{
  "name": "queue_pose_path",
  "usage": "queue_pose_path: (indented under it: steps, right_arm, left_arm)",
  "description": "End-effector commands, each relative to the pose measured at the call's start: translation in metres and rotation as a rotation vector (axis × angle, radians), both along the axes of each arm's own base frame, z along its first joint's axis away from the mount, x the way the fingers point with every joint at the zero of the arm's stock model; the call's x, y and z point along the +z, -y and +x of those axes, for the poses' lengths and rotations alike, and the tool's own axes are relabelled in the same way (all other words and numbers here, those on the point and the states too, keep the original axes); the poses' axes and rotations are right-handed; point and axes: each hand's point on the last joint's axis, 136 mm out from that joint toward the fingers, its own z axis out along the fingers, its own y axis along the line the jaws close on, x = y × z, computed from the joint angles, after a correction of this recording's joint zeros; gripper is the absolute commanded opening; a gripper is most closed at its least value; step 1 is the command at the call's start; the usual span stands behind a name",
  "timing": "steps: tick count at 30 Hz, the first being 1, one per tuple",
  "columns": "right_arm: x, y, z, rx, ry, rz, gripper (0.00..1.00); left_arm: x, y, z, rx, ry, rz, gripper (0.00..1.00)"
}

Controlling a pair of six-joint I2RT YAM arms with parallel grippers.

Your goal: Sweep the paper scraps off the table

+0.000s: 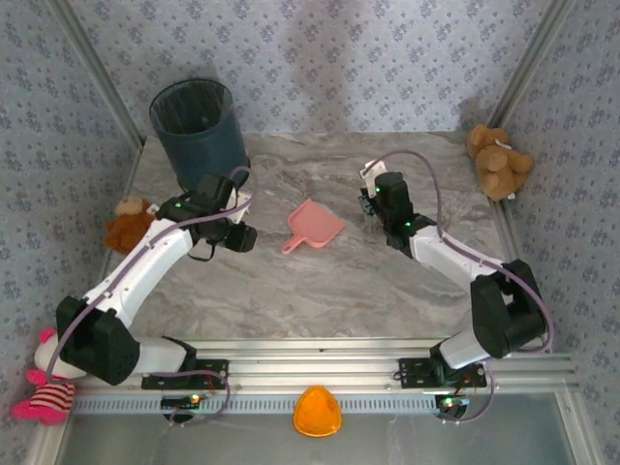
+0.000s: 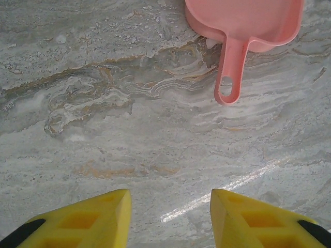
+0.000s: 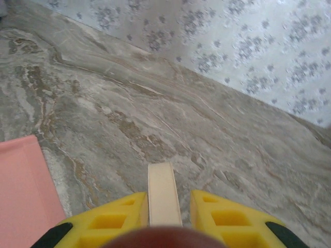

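The right gripper goes sideways over the pink dustpan's open front edge [image 3: 50,176] next and releases the cream flat-headed brush [image 3: 163,191] there, since that edge faces the gripper.
The paper scraps are out of view. A pink dustpan [image 1: 315,225] lies mid-table [image 1: 291,291], its handle pointing towards the near left. My left gripper [image 1: 242,235] hovers just left of it, open, with bare marble between its yellow fingers [image 2: 103,217]; the dustpan [image 2: 243,20] lies ahead to the right. My right gripper [image 1: 373,189] is right of the dustpan, tilted towards the back wall, shut on a brush whose cream flat head sticks out between its fingers. The dustpan's edge [image 3: 20,181] shows at the left of the right wrist view.
A dark bin [image 1: 199,131] stands at the back left, close behind my left arm. Brown teddies sit at the left edge [image 1: 129,223] and back right corner [image 1: 499,160]. A pink doll [image 1: 44,387] and an orange dome [image 1: 318,411] lie by the metal rail [image 1: 310,368].
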Motion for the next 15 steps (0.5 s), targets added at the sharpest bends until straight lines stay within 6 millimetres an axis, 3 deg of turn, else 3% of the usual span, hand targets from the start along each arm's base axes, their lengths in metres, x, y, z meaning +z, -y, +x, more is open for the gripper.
queue_pose_path:
  steps: [1, 7, 15]
  right_arm:
    - [0.031, -0.023, 0.014, 0.05, 0.146, -0.042, 0.0]
    - [0.014, -0.06, 0.015, 0.121, 0.193, -0.136, 0.0]
    - [-0.011, -0.092, 0.009, 0.189, 0.212, -0.213, 0.0]
  left_arm:
    - [0.011, 0.001, 0.008, 0.021, 0.05, -0.048, 0.44]
    - [0.012, -0.005, 0.008, 0.039, 0.075, -0.035, 0.44]
    - [0.009, -0.012, 0.009, 0.049, 0.082, -0.005, 0.45]
